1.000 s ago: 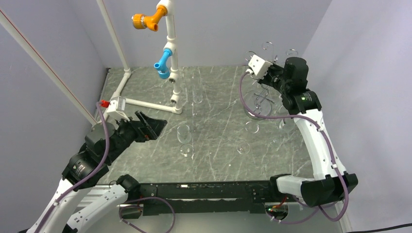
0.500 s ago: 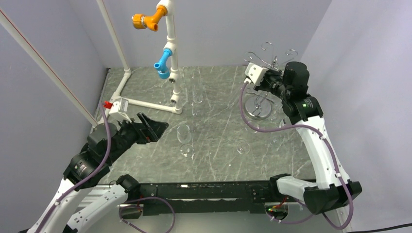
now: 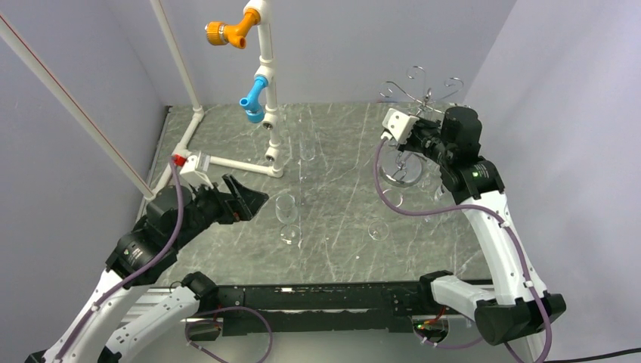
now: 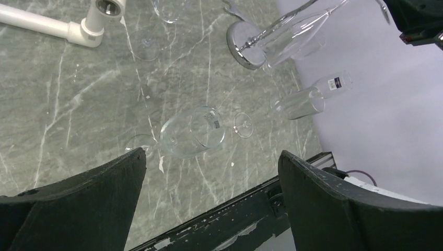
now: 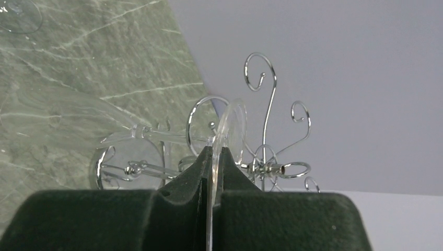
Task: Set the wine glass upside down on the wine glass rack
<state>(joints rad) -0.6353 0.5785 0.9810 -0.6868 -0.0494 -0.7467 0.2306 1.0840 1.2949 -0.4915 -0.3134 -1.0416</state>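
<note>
The glass stands with its opening up beside the open fingers of my left gripper, so my left gripper will go to the right in the top view and tilt downward onto the rim of the glass's bowl.
My right gripper [image 5: 213,151] is shut on the thin round foot of a clear wine glass [image 5: 230,123]. The foot shows edge-on between the pads, and the stem and bowl stretch away to the left. Just behind the foot is the wine glass rack [image 5: 266,117], chrome wire with curled arms. From above, my right gripper [image 3: 425,134] sits high at the back right, close under the rack's [image 3: 425,89] loops and over its shiny base [image 3: 401,172]. My left gripper [image 3: 253,198] is open and holds nothing, left of a standing glass [image 3: 286,208].
A white pipe frame [image 3: 266,91] with orange and blue fittings stands at the back left. More clear glasses are on the grey marble table [image 3: 340,249]: one by the pipe foot [image 3: 306,147], another mid-table [image 3: 378,229], and a flute [image 4: 305,99] on the right.
My right arm has shifted toward the front with the glass, so the rack's loops now show behind it. My left arm has moved only slightly, toward the standing glass, jaws still open.
</note>
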